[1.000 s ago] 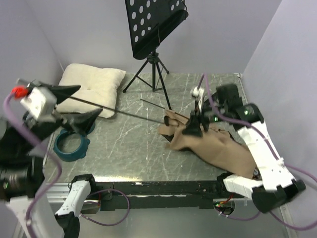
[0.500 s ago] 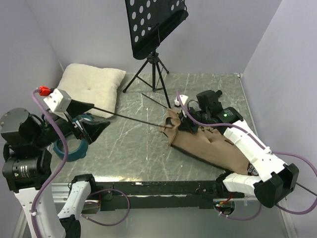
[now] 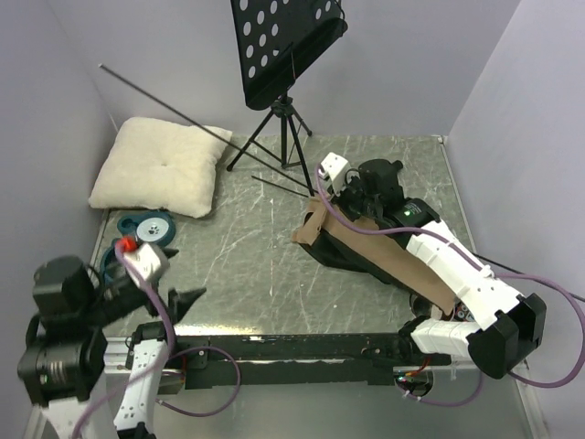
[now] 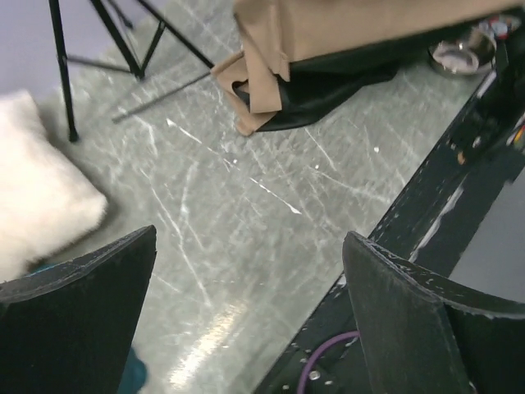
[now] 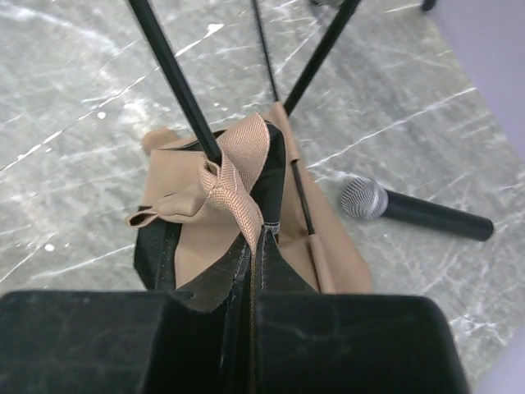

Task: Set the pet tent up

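Next, my left gripper moves toward the tent and down over the bare tabletop to close on the thin black tent pole, whose loose end hangs unheld.
The pet tent lies collapsed on the right of the table, tan fabric outside with black lining; it also shows at the top of the left wrist view. My right gripper is shut on the tent's back-left corner, pinching a tan strap and black seam. A thin black tent pole runs from that corner up and left, its free end in the air above the pillow. My left gripper hangs open and empty well above the table's front left edge.
A cream pillow lies at the back left, with a blue tape roll in front of it. A black music stand on a tripod stands at the back centre. A microphone lies beside the tent.
My right gripper has shut on the tent corner and lifted the fabric, pulling it taut. My left arm dropped back to the front edge, and the pole's free end swung up toward the back left.
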Robot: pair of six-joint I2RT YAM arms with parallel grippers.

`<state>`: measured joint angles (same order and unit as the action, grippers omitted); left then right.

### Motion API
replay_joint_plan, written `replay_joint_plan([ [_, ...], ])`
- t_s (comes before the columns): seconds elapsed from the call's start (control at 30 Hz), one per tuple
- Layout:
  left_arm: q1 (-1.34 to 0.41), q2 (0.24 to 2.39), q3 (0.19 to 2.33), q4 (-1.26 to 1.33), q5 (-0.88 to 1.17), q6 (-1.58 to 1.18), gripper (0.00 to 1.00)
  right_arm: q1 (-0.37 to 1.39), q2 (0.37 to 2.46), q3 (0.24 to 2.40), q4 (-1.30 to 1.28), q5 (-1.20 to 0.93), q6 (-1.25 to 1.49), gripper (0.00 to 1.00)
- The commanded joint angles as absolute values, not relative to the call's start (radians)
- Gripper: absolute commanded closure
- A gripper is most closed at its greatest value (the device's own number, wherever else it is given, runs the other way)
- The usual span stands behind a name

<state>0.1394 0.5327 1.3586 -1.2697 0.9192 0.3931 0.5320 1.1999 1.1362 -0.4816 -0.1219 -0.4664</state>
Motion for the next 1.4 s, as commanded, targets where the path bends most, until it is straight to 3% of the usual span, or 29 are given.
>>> replay_joint_plan([
  [0.0,0.138,0.488,1.442,-1.373,1.002,0.647,0.00,0.535,1.184,1.146,-0.419,-0.051,-0.485,1.00],
  [0.13,0.159,0.680,1.691,-1.370,1.012,0.706,0.00,0.607,1.155,1.143,-0.512,-0.100,-0.520,1.00],
  [0.27,0.164,0.944,2.108,-1.373,1.011,0.603,0.00,0.693,1.108,1.075,-0.612,-0.179,-0.560,1.00],
  [0.33,0.164,1.011,2.166,-1.374,1.002,0.577,0.00,0.722,1.094,1.042,-0.653,-0.215,-0.564,1.00],
  [0.4,0.164,1.005,2.065,-1.374,0.979,0.624,0.00,0.755,1.089,1.020,-0.719,-0.297,-0.603,1.00],
  [0.5,0.163,0.919,1.809,-1.330,0.914,0.681,0.00,0.804,1.098,1.041,-0.860,-0.417,-0.638,0.05],
  [0.53,0.164,0.892,1.707,-1.297,0.891,0.677,0.00,0.805,1.100,1.078,-0.908,-0.457,-0.624,0.00],
  [0.67,0.163,0.841,1.531,-1.266,0.868,0.702,0.00,0.750,1.106,1.212,-1.037,-0.528,-0.589,0.00],
  [0.83,0.163,0.824,1.375,-1.276,0.854,0.781,0.00,0.410,1.132,1.267,-1.094,-0.672,-0.623,0.00],
  [0.97,0.161,0.847,1.298,-1.373,0.883,0.915,0.00,0.241,1.213,1.238,-1.088,-0.631,-0.641,0.00],
  [1.37,-0.185,0.893,1.106,-1.371,0.763,0.853,0.03,0.190,1.358,1.149,-1.006,-0.535,-0.517,0.04],
])
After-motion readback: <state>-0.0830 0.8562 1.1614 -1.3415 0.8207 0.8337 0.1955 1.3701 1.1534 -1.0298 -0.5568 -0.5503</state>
